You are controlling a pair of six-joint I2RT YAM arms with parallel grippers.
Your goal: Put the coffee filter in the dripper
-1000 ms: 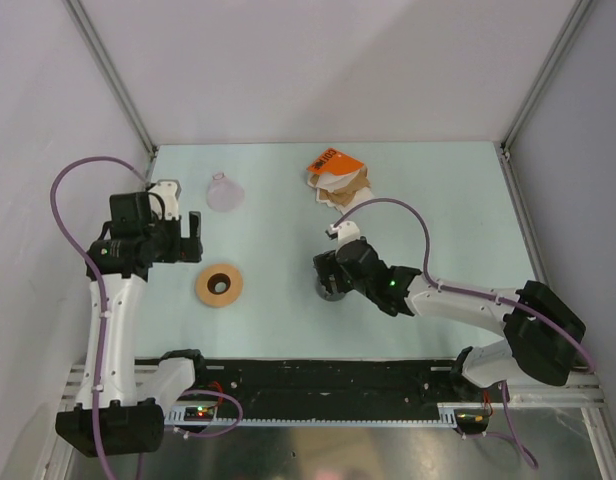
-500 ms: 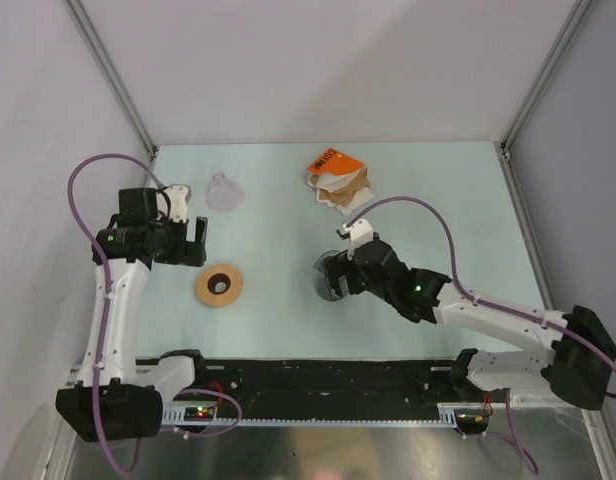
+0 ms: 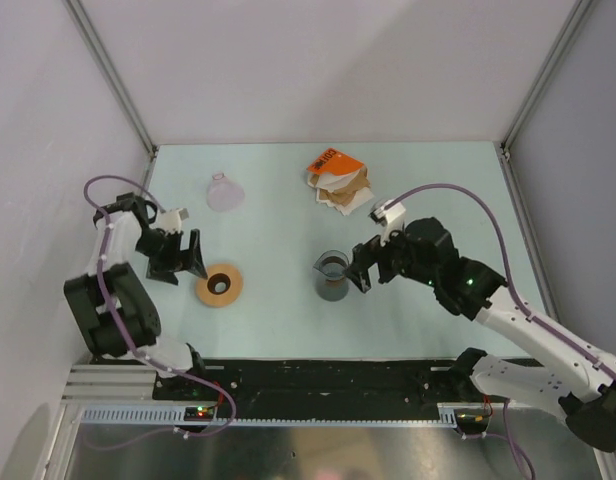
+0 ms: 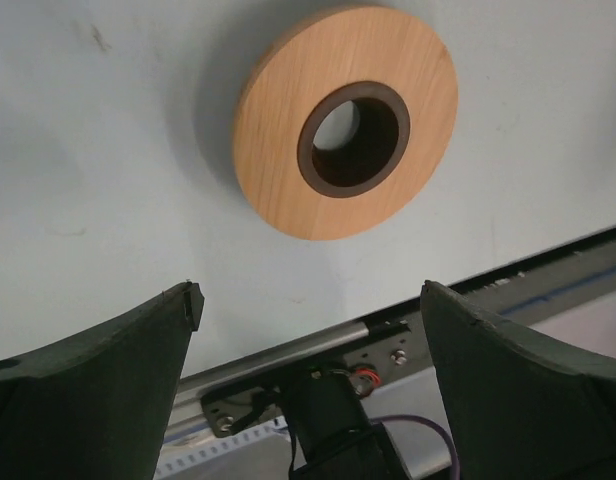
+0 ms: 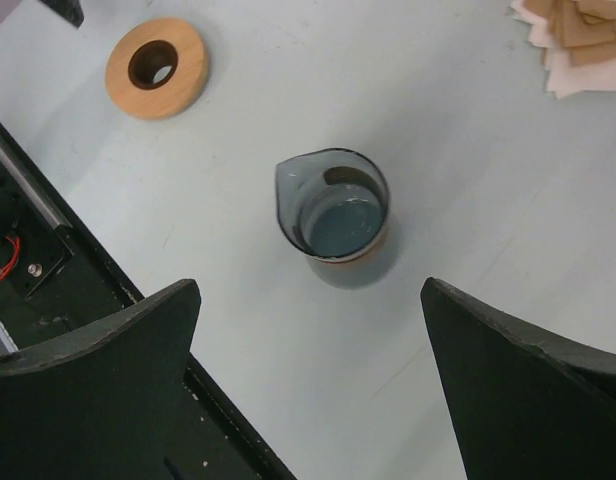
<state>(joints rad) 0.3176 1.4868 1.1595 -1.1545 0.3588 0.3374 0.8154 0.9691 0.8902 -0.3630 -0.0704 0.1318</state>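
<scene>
The left gripper will next go down and tilt flatter onto the near rim of the tan wooden ring [image 3: 219,285].
The dripper [image 3: 224,192], a clear pinkish funnel, lies at the far left of the table, apart from both grippers. The coffee filter shows only as white paper [image 3: 326,184] in the stack by the orange pack [image 3: 331,161]; the stack's edge [image 5: 573,45] shows in the right wrist view. My left gripper [image 3: 195,262] is open and empty, just left of the tan wooden ring [image 3: 219,285]. In its wrist view the left gripper [image 4: 308,300] hangs near the ring [image 4: 278,150]. My right gripper [image 3: 361,268] is open and empty, just right of the dark grey cup [image 3: 332,273]. In its wrist view the right gripper [image 5: 310,288] is above and short of the cup [image 5: 338,215].
Brown papers [image 3: 350,192] lie in the stack at the back middle. The black rail [image 3: 318,378] runs along the near edge, close below the left gripper. Grey walls close the table on three sides.
My left gripper has swung nearer and lower, ending beside the tan ring. My right gripper has drawn back to the right off the dark cup, which now stands uncovered.
</scene>
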